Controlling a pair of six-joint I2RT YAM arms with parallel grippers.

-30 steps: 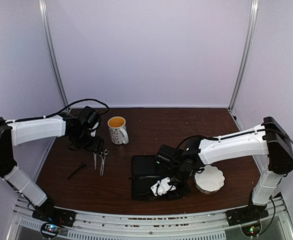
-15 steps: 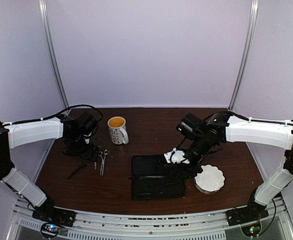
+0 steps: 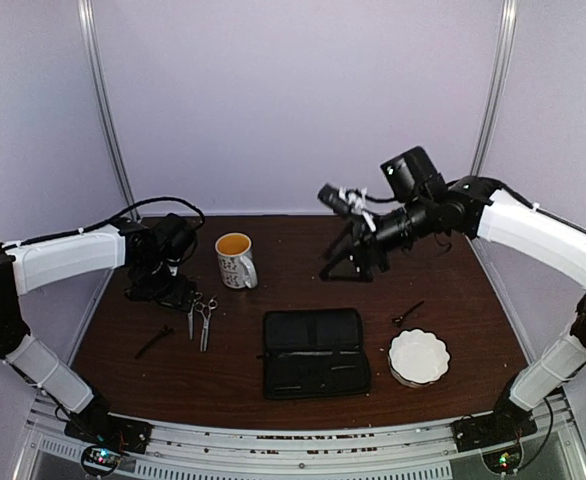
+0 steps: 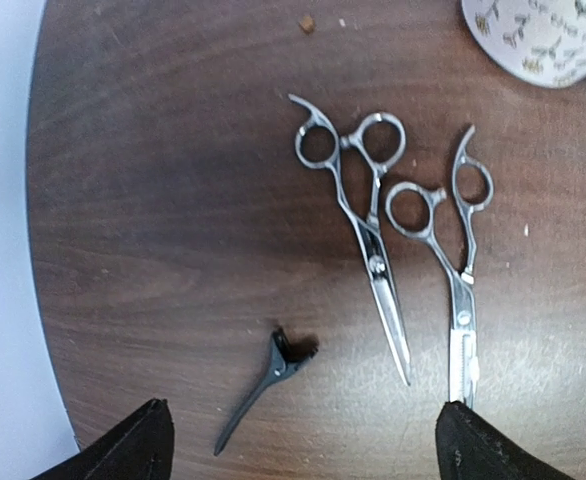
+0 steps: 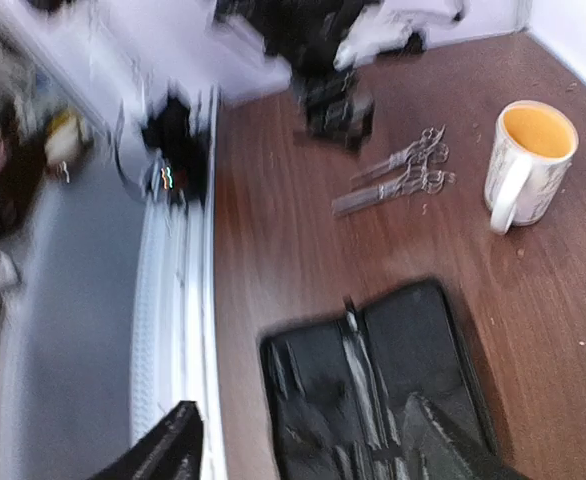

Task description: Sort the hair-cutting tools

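Next, my open left gripper moves down and back onto the black clip's stem. The clip beside the scissors lies below, nearer my base.
Two silver scissors lie side by side on the brown table, rings toward the mug; both scissors show under the left wrist, and again as scissors in the blurred right wrist view. One black clip lies left of them, the same clip between my left fingers' line. A second black clip rests beside the white dish. My left gripper hovers open just left of the scissors, its jaws empty. My right gripper hangs high over the table's back, open and empty.
An open black zip case lies front centre. A white scalloped dish sits to its right. The patterned mug with yellow inside stands behind the scissors. Tent walls and poles close the back and sides.
My right arm rose from the case up and back toward the far wall, its jaws widening. The clip beside the dish came into view. My left gripper drew slightly left off the scissors and opened.
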